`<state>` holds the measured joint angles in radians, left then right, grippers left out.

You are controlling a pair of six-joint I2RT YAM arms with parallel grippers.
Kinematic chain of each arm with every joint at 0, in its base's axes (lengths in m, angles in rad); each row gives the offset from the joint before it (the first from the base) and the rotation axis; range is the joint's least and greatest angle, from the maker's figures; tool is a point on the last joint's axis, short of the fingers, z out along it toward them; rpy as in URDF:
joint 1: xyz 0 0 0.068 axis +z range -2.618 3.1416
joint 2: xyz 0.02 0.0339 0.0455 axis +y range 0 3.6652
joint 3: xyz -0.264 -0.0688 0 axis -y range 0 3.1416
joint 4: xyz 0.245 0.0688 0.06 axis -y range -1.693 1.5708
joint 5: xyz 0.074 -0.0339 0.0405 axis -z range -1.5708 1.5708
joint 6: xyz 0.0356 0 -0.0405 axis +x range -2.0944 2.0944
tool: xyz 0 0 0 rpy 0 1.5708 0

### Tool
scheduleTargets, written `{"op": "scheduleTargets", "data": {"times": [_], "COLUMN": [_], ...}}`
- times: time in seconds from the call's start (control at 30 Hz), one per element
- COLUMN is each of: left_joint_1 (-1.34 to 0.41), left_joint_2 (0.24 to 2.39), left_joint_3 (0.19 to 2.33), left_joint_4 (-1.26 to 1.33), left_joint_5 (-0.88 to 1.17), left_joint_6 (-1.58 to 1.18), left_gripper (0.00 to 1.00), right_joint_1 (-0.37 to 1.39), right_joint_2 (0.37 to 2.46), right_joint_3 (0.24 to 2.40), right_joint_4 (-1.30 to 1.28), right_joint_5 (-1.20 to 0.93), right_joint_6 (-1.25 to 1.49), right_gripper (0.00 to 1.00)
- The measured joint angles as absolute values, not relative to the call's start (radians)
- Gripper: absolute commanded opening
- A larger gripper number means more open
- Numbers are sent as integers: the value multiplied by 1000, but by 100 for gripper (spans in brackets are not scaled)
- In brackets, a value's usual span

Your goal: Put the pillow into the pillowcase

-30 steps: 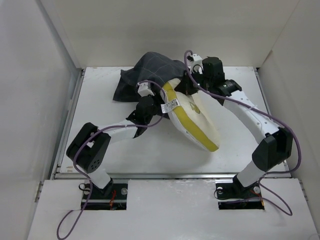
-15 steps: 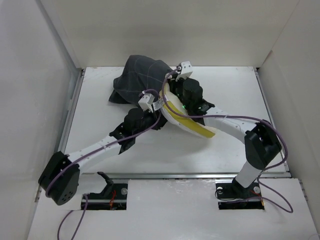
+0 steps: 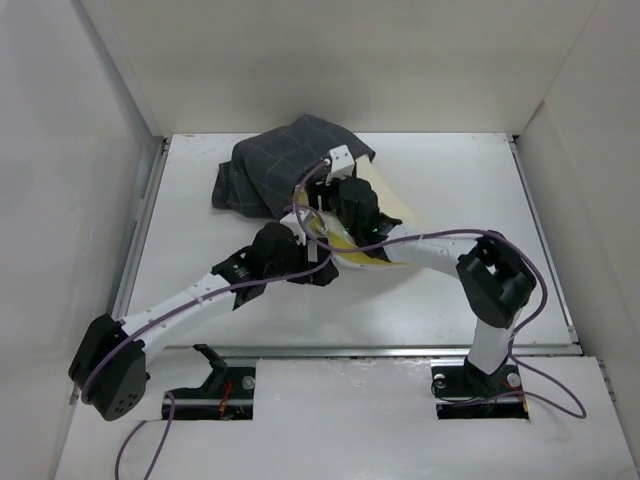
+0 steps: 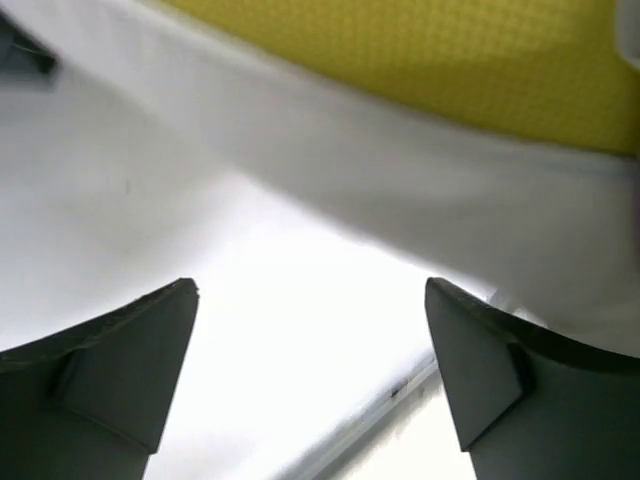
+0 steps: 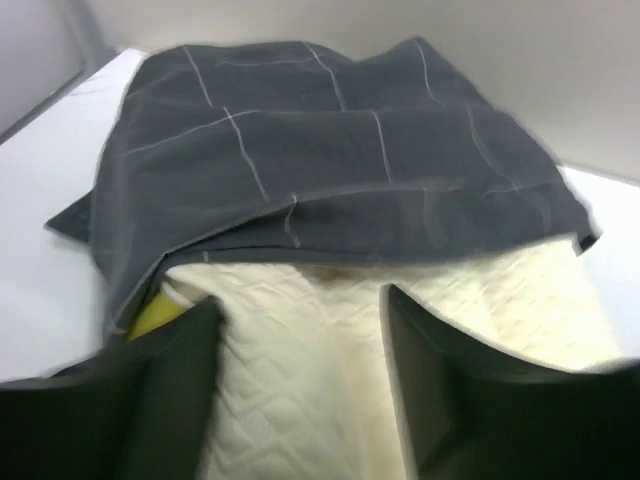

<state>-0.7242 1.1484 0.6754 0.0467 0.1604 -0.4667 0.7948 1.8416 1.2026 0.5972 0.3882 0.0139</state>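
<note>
The left gripper lifts over the pillow next, then lowers onto the quilted top near a side edge, since bare table lies between its fingers.
The dark grey grid-patterned pillowcase [image 3: 270,170] lies bunched at the back left of the white table [image 3: 470,190], its mouth draped over the far end of the cream pillow [image 3: 388,205]. In the right wrist view the pillowcase [image 5: 320,150] hem covers the quilted pillow [image 5: 330,340], and my right gripper [image 5: 300,300] stands open just above the pillow's top. My left gripper [image 3: 322,268] sits at the pillow's near edge. The left wrist view shows the pillow's yellow band [image 4: 420,50] ahead, and the left gripper [image 4: 310,290] is open over bare table.
White walls close in the table on three sides. A metal rail [image 3: 140,230] runs along the left edge and another along the front edge [image 3: 350,350]. Purple cables loop around both arms.
Both grippers have gone from shut to open. The pillow has dropped flatter and more of it now lies under the pillowcase. The right wrist has moved left, toward the pillowcase.
</note>
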Motion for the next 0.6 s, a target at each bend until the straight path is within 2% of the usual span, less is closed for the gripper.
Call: {"op": "scheduleTargets", "data": {"times": [0.03, 0.07, 0.1, 0.2, 0.37, 0.5, 0.6], "left_joint_1": [-727, -736, -750, -791, -796, -794, -794], "left_joint_2": [1146, 1142, 1134, 1064, 910, 841, 882], "left_joint_3": [688, 703, 719, 783, 900, 896, 884], "left_joint_4": [-5, -51, -86, -179, -327, -302, -210], "left_joint_5": [162, 161, 160, 119, -75, -165, -168], "left_joint_6": [-470, -469, -469, -458, -501, -527, -528], "left_gripper": [100, 100, 100, 100, 100, 100, 100], "right_joint_1": [786, 776, 764, 716, 595, 486, 394], "right_joint_2": [1829, 1815, 1801, 1763, 1691, 1673, 1714], "right_joint_3": [1210, 1220, 1230, 1277, 1309, 1309, 1323], "right_joint_4": [553, 496, 441, 277, 92, 30, -29], "right_joint_5": [363, 330, 294, 132, -86, -94, -83], "right_joint_6": [16, 15, 17, 30, 61, 113, 152], "right_gripper": [87, 87, 100, 100, 100, 100, 100]}}
